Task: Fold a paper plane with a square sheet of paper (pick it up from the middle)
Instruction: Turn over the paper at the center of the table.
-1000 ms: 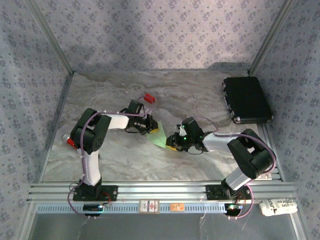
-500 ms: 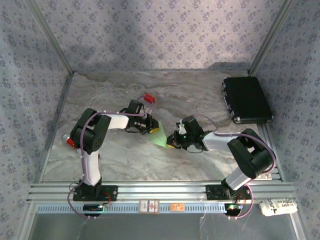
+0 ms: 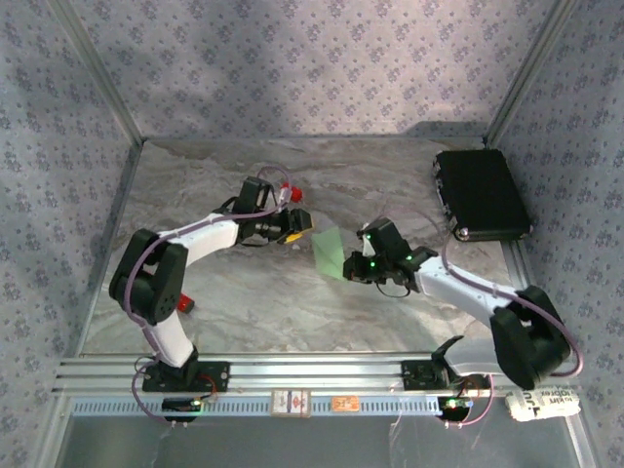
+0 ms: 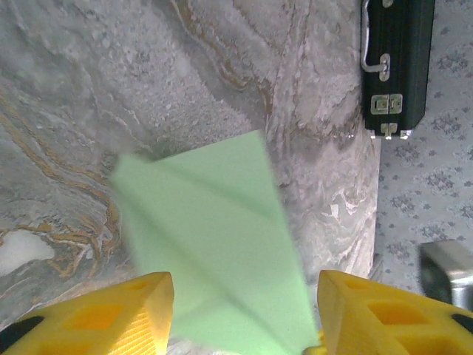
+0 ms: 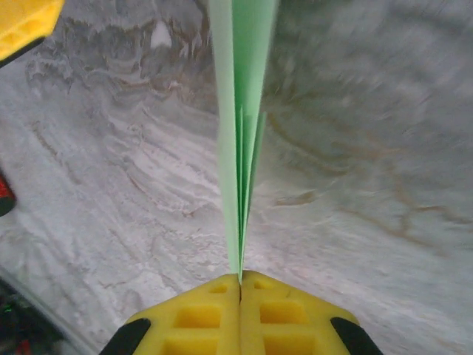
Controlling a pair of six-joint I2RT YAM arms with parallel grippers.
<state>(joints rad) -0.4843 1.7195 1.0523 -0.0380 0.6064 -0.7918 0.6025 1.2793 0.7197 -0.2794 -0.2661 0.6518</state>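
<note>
The folded paper still hangs above the table, so the robot's right gripper will next lower it onto the bare marbled tabletop and let go of it there.
The square sheet of paper [image 3: 329, 251] is pale green and folded into a creased, layered shape. It hangs above the marbled table, held at one end by my right gripper [image 3: 354, 265]. In the right wrist view the yellow jaws of the right gripper [image 5: 240, 279] are pressed together on the paper [image 5: 240, 140], which I see edge-on as several layers. My left gripper [image 3: 295, 223] stands open just left of the paper and does not touch it. In the left wrist view the paper [image 4: 214, 237] floats beyond the spread yellow fingers [image 4: 122, 314] of the left gripper [image 4: 244, 318].
A black case [image 3: 482, 194] lies at the back right of the table; its latches face the left wrist camera [image 4: 395, 59]. A small red block [image 3: 287, 193] sits behind the left wrist. A white roll [image 3: 542, 402] lies on the rail at the front right.
The left gripper has opened, let go of the paper and risen. The right gripper has shut on the paper and carried it up and slightly right.
</note>
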